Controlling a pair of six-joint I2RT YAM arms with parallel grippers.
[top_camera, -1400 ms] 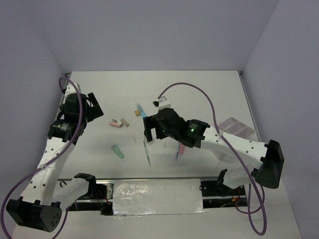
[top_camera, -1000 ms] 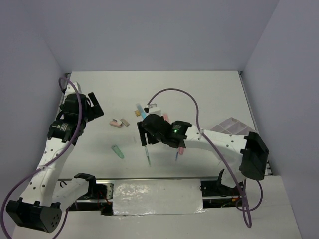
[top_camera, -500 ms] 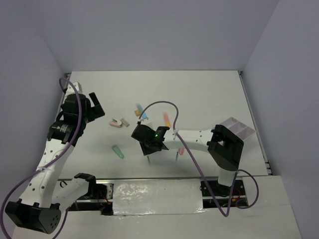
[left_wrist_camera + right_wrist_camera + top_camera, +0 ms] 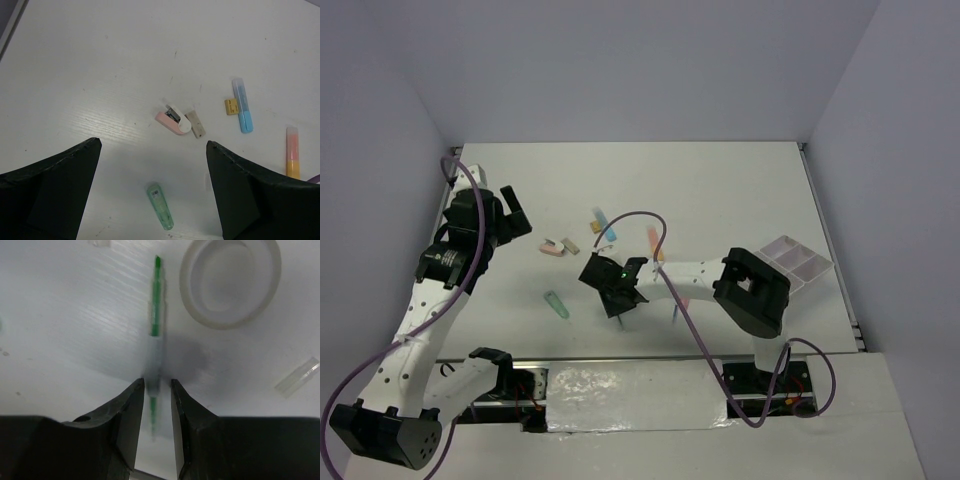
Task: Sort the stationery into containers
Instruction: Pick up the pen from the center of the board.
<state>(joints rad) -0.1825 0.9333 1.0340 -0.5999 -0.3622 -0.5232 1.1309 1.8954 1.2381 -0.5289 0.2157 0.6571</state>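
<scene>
Next, my left gripper needs to go to the right in the top view, past the tape ring, and lower onto the clear cap, because bare table surrounds it.
In the right wrist view a thin green pen lies on the table and runs down between the narrowly spread jaws of my right gripper. Slim gaps show on both sides of it. A clear tape ring lies just right of the pen. From above, the right gripper is low over the table's front middle. My left gripper hangs wide open above a green marker. The white divided tray sits at the right edge.
A pink item, a tan eraser, a yellow eraser, a blue marker and an orange-pink marker lie mid-table. A blue pen is right of the right gripper. A clear cap lies near the ring.
My right arm folded in and lowered its gripper over the green pen, and its jaws narrowed around the pen. The left arm has stayed still and open.
</scene>
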